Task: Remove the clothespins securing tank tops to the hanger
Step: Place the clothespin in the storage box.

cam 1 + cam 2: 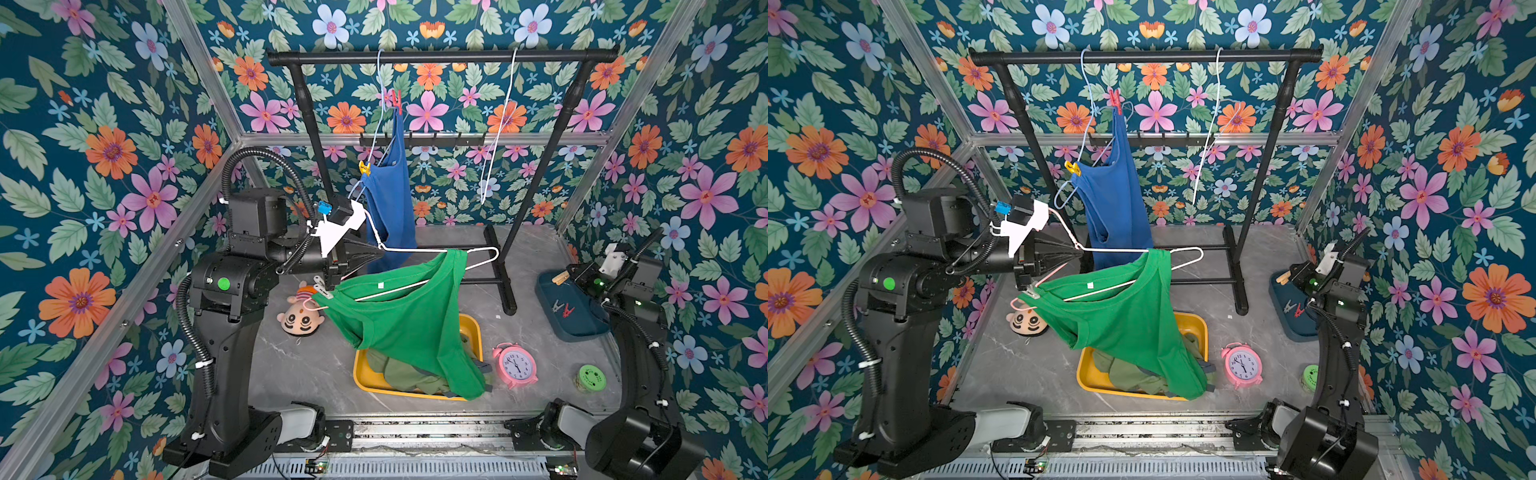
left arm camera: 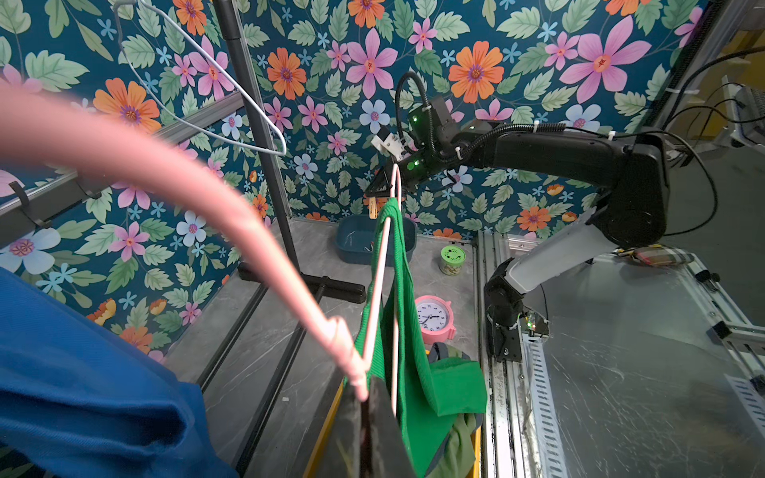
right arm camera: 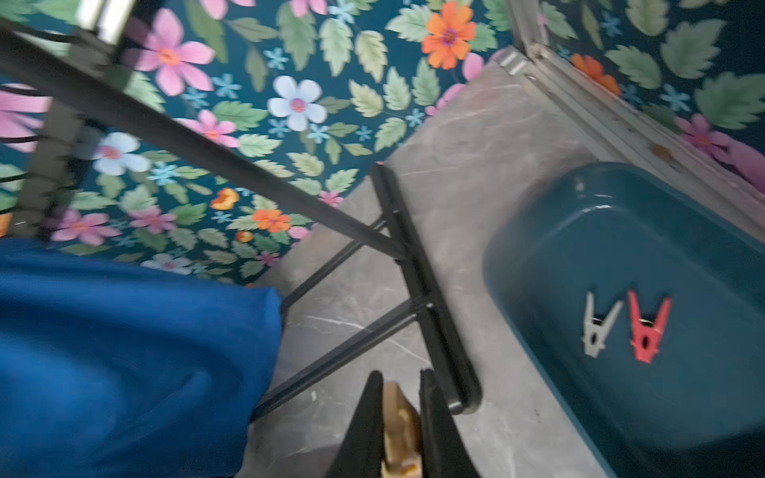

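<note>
Next, my right gripper brings the tan clothespin down into the blue bin (image 1: 582, 328) (image 3: 620, 325). It then releases by the grey and red clothespins, since those already lie collected there.
My left gripper (image 1: 380, 252) (image 2: 366, 387) is shut on the neck of a pink hanger (image 1: 440, 250), held high in front of the rack. A green tank top (image 1: 407, 316) hangs from that hanger, and a pale clothespin (image 1: 322, 287) pins its left shoulder. On the rack, a blue tank top (image 1: 390, 208) hangs from a light blue hanger with a red clothespin (image 1: 397, 102) and a yellow clothespin (image 1: 364, 167) on it. An olive top (image 1: 399, 374) lies in the yellow tray (image 1: 363, 376). My right gripper (image 1: 564, 277) (image 3: 399, 376) is shut on a tan clothespin (image 3: 399, 409) beside the blue bin (image 1: 582, 328).
The blue bin holds a grey clothespin (image 3: 596, 327) and a red clothespin (image 3: 645, 327). An empty white hanger (image 1: 498, 137) hangs on the black rack (image 1: 440, 56). A plush doll head (image 1: 301, 318), a pink alarm clock (image 1: 515, 365) and a green jar (image 1: 592, 377) lie on the table.
</note>
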